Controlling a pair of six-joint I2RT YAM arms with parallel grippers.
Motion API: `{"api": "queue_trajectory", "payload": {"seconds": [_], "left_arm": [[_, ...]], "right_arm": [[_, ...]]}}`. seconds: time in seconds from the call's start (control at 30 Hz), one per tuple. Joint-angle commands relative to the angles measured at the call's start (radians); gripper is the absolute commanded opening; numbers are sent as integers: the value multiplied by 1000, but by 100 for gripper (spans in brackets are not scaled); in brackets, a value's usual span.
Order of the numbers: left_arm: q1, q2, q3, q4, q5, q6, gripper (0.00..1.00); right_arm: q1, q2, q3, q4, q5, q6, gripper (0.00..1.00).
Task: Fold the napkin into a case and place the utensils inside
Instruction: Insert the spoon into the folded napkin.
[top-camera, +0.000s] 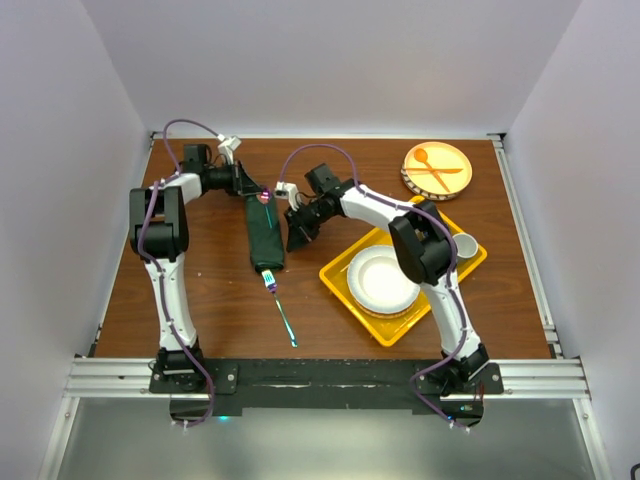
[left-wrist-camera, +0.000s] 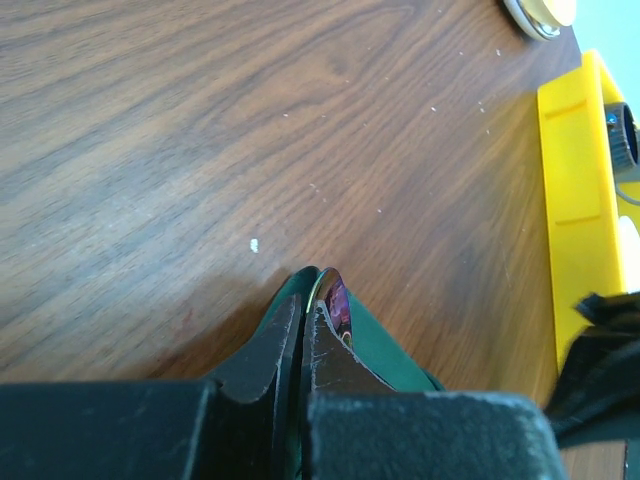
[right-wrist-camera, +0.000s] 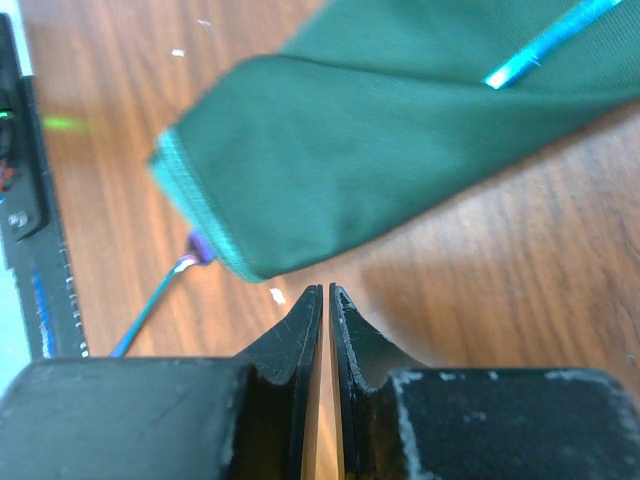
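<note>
The robot's left gripper needs to move slightly back along the case next and release the spoon on the cloth's far end (top-camera: 256, 204) (left-wrist-camera: 378, 350), because the pouch stretches back from beneath the gripper.
The dark green case (top-camera: 265, 235) lies as a narrow pouch on the table's middle left. My left gripper (top-camera: 262, 194) at its far end is shut on the iridescent spoon's bowl (left-wrist-camera: 337, 300), green cloth beneath it. The spoon's thin teal handle (right-wrist-camera: 545, 42) lies over the cloth. The iridescent fork (top-camera: 282, 310) lies just outside the case's near end, its tines (right-wrist-camera: 197, 245) at the cloth edge and its handle on the wood. My right gripper (top-camera: 296, 240) is shut and empty just right of the case (right-wrist-camera: 400, 130), low over the table.
A yellow tray (top-camera: 340, 275) at right holds a white plate (top-camera: 383, 278) and a cup (top-camera: 466, 245); its edge shows in the left wrist view (left-wrist-camera: 575, 200). An orange plate with an orange spoon and fork (top-camera: 437, 168) sits at the far right.
</note>
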Motion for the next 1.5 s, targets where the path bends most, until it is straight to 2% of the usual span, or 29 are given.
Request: {"api": "queue_trajectory", "payload": {"seconds": [0.0, 0.23, 0.43, 0.6, 0.8, 1.2, 1.27, 1.47], "left_arm": [[12, 6, 50, 34, -44, 16, 0], [12, 44, 93, 20, -150, -27, 0], [14, 46, 84, 40, -121, -39, 0], [14, 29, 62, 61, -83, -45, 0], [14, -2, 24, 119, -77, -55, 0], [0, -46, 7, 92, -37, 20, 0], [-2, -60, 5, 32, -40, 43, 0], [-2, -94, -21, 17, 0, 89, 0]], "right_arm": [[16, -119, -5, -19, -86, -80, 11], [66, -144, -9, -41, -113, -142, 12], [105, -121, 33, -128, -127, -229, 11], [125, -101, 35, -159, -78, -307, 11], [135, -113, -40, -70, -15, -327, 11], [151, -84, -124, 71, 84, -242, 13], [149, -82, -129, 92, 98, -220, 13], [149, -64, -118, 93, 132, -189, 12]]}}
